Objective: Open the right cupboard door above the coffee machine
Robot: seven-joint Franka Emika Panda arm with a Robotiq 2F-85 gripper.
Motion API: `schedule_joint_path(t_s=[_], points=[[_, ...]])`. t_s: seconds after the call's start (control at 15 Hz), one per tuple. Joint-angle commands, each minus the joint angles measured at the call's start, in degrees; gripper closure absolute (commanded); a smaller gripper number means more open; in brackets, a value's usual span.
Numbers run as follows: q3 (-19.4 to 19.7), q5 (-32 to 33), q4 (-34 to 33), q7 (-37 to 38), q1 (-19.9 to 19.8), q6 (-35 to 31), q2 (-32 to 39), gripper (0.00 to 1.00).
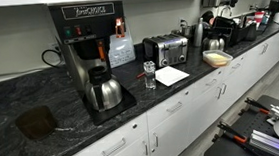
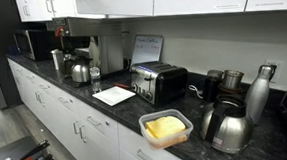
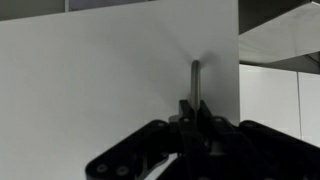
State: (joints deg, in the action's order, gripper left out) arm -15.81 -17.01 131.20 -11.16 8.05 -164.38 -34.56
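The door (image 3: 100, 70) is only partly open. My gripper should next pull the slim vertical metal handle away from the dark gap to open the door wider, and then let go of the handle.
In the wrist view a white cupboard door (image 3: 100, 70) fills the picture. A slim vertical metal handle (image 3: 196, 78) stands near its right edge. My gripper (image 3: 196, 112) is shut on the lower part of this handle, one black finger on each side of the bar. Past the door's right edge I see a dark gap and another white cabinet face (image 3: 280, 100). The black coffee machine (image 1: 85, 42) with its steel carafe (image 1: 104, 91) stands on the dark counter under the upper cupboards; it also shows in an exterior view (image 2: 79, 54). Part of my arm shows at the lower right of the first exterior view.
On the counter are a silver-and-black toaster (image 1: 165, 51) (image 2: 159, 82), a white sheet (image 1: 170, 76), a small glass (image 1: 149, 72), a box with yellow contents (image 2: 165, 128), steel jugs (image 2: 226, 125) and a microwave (image 2: 31, 42). White lower cabinets (image 1: 173, 115) run along the front.
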Motion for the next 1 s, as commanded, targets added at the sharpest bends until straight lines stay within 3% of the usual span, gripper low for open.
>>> schedule_joint_path(t_s=[0.0,0.2,0.47,0.87,0.93], points=[[2.1,7.2,1.7,4.6,2.5,4.4,-2.9,0.98],[2.8,10.4,1.7,7.4,3.0,6.7,-3.6,0.98],[1.5,16.0,1.5,11.8,-0.6,12.3,-6.2,0.98],[0.8,20.0,1.0,18.4,-2.9,22.0,-10.8,0.98],[0.4,20.6,0.8,19.7,-3.9,23.1,-11.2,0.66]])
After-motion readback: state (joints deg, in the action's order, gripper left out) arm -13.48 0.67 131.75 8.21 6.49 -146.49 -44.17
